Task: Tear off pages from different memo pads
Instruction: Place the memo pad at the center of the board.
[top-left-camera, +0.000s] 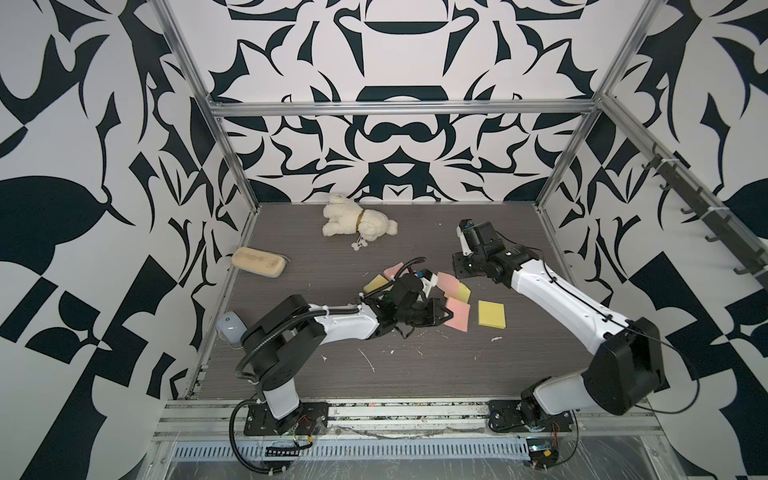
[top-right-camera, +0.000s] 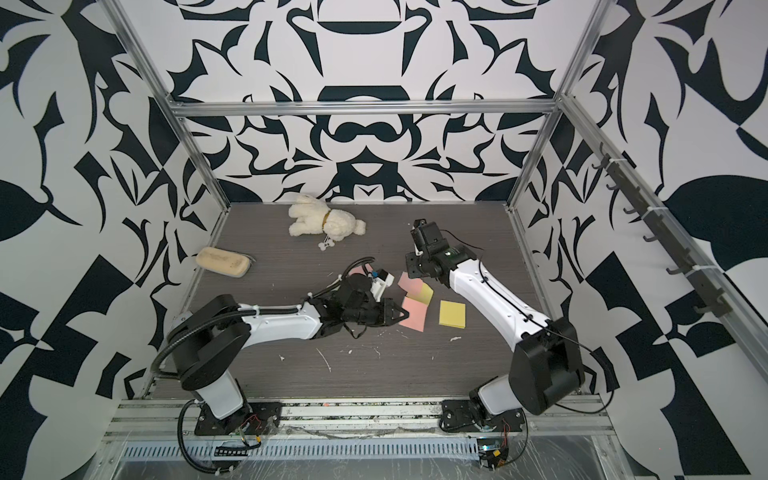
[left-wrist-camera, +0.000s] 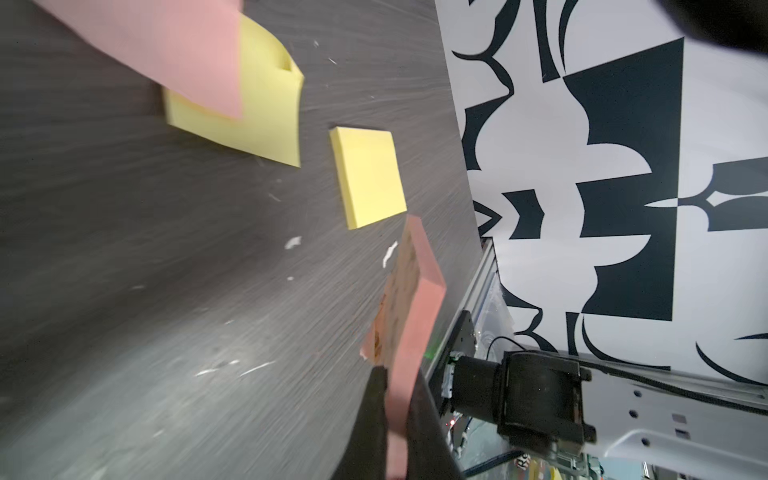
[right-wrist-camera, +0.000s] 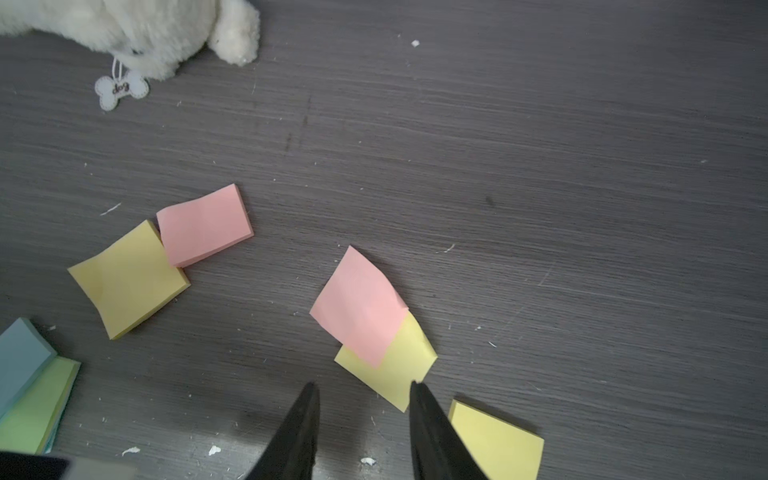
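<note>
Bare tabletop by the yellow pad's near edge (top-left-camera: 489, 343) (left-wrist-camera: 382, 249) is below and back from my left gripper. I need to lower the gripper back next to let go of the pink pad.
My left gripper (left-wrist-camera: 399, 374) is shut on the edge of a pink memo pad (left-wrist-camera: 413, 291) and holds it tilted just above the table; both top views show the pad (top-left-camera: 459, 318). My right gripper (right-wrist-camera: 361, 390) hangs open over the table with nothing between its fingers. Just beyond its tips a loose pink page (right-wrist-camera: 359, 307) lies partly over a curled yellow page (right-wrist-camera: 401, 368). A yellow pad (right-wrist-camera: 496, 444) lies flat beside them. Farther off lie another yellow pad (right-wrist-camera: 129, 278), a pink pad (right-wrist-camera: 205, 224), a blue pad (right-wrist-camera: 20, 359) and a green pad (right-wrist-camera: 37, 409).
A white plush dog (top-left-camera: 359, 222) lies at the back of the table. A tan oblong block (top-left-camera: 258, 261) sits at the left edge and a grey rounded object (top-left-camera: 230, 328) near the left arm's base. Small white scraps dot the wood. Metal frame rails bound the table.
</note>
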